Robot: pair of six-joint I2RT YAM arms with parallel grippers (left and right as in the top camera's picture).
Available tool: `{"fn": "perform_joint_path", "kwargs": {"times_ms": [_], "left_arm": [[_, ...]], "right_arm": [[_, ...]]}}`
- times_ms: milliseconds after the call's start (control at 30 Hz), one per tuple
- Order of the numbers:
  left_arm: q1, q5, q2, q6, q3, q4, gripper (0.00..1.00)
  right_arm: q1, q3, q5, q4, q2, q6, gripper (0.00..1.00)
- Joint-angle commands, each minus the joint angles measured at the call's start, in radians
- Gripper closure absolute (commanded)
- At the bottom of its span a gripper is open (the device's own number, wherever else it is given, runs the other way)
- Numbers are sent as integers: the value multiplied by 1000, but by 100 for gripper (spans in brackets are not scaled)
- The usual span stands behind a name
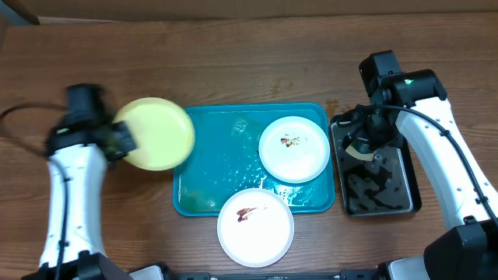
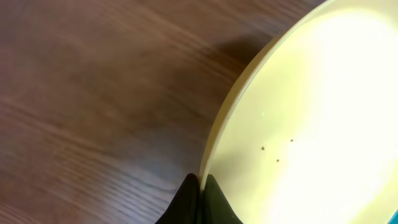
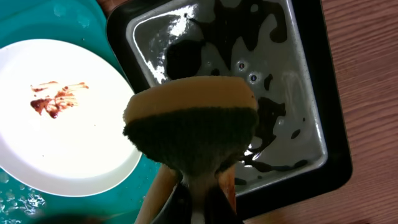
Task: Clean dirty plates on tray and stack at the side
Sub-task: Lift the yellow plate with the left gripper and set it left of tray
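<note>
I need to move my left gripper to the left in the overhead view and down to the bare tabletop to let go of the plate, because the plate overlaps the tray's rim.
The pale yellow-green plate [image 1: 158, 132] is held to the left of the turquoise tray [image 1: 210, 167], overlapping its left rim. My left gripper [image 1: 123, 140] is shut on that plate's left edge; in the left wrist view the jaws [image 2: 200, 186] pinch the rim of the plate [image 2: 311, 124], which carries a few tiny specks. One white plate [image 1: 294, 148] with a brown smear lies on the tray's right part. Another smeared white plate [image 1: 255, 226] overhangs the tray's front rim. My right gripper [image 1: 359, 144] is shut on a sponge [image 3: 193, 127], yellow on top and dark green below, held above the black tray [image 3: 292, 93].
The small black tray [image 1: 389, 190] holds dark liquid and stands right of the turquoise tray. Water droplets lie on the turquoise tray's floor [image 3: 56, 18]. Wooden tabletop [image 2: 93, 93] lies all around.
</note>
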Motion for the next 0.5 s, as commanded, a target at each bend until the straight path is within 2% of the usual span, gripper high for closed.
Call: {"fn": "perform_joint_path", "kwargs": {"times_ms": [0,200,467], "left_arm": [[126,164,28,-22,15,2,96],[276,183,137,-92,15,11,96],[326,183,257,-95,15,117,96]], "right_arm": [[-1,18,3,-2,-3,-4,96],[-1,18,3,-5,-3,-4,96],[-1,18,3,-15,-3,-4,96]]}}
